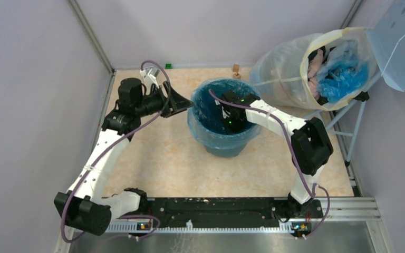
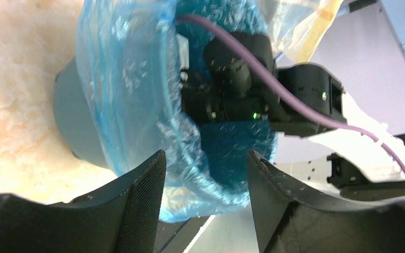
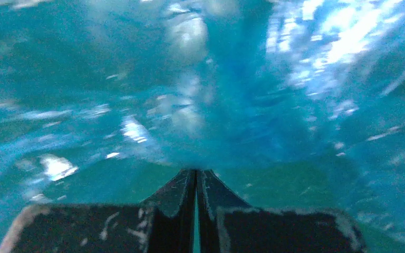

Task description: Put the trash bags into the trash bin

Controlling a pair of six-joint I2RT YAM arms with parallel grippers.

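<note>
I should next tip my left gripper down while I move it outward onto the bag's folded edge, to its right in the top view, because its fingers point sideways.
The dark-teal trash bin stands mid-table. A light-blue trash bag lines it, its edge folded over the rim. In the left wrist view the bag hangs down the bin's outer wall. My left gripper is open and empty at the bin's left rim, with the bag's folded edge just beyond its fingertips. My right gripper reaches down inside the bin. In the right wrist view it is shut, tips against blue bag film deep inside.
A large cloudy-white sack with a cream rim leans at the back right, holding blue plastic and pinkish scraps. A pale-blue perforated panel stands above it on a metal stand. A small wooden piece lies behind the bin.
</note>
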